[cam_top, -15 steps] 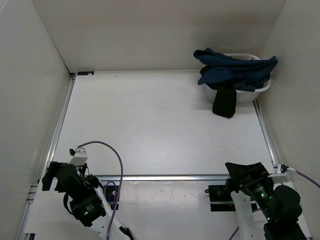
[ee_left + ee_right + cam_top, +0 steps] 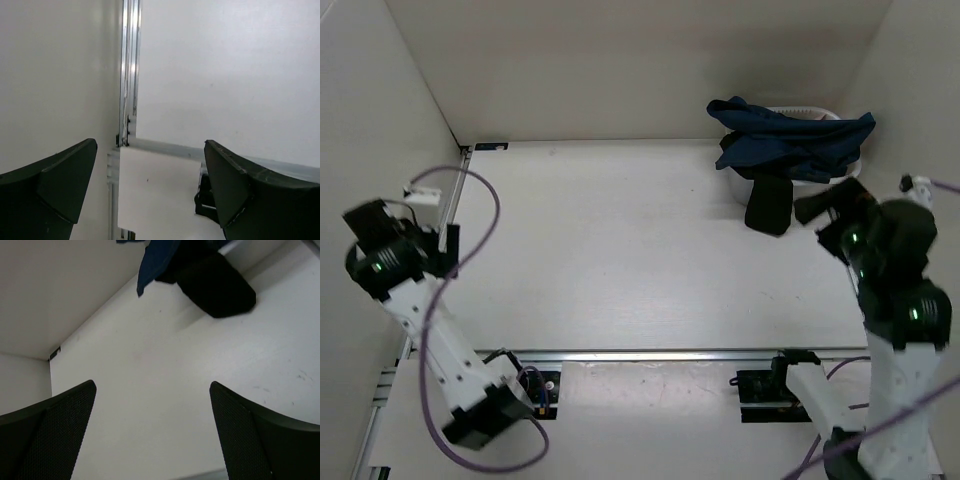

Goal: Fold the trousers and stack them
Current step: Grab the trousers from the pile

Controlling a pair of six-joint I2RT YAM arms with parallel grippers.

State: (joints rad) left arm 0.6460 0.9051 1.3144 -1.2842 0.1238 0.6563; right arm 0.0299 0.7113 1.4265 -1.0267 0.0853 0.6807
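Note:
The trousers lie over the basket beyond my fingers. The right gripper moves outward over them next, then down onto their middle fold (image 2: 792,141).
The trousers (image 2: 790,140), dark navy blue, lie bunched over a white basket (image 2: 805,111) at the back right. A fold of them (image 2: 152,262) shows at the top of the right wrist view. My right gripper (image 2: 825,204) hangs open in the air just in front of the basket, with nothing between its fingers (image 2: 50,432); its jaws stand wide over bare table. My left gripper (image 2: 365,218) is raised by the left wall, open and empty, far from the trousers. In the left wrist view its fingertips (image 2: 245,185) frame the wall and the table's near edge.
A black garment (image 2: 768,205) hangs from the basket's front onto the table, and it shows again in the right wrist view (image 2: 215,285). White walls close in the left, back and right. A metal rail (image 2: 670,354) crosses the table near the arm bases.
Both arms have risen from their low folded pose near the bases. The left one swung up toward the left wall, the right one up and forward toward the basket.

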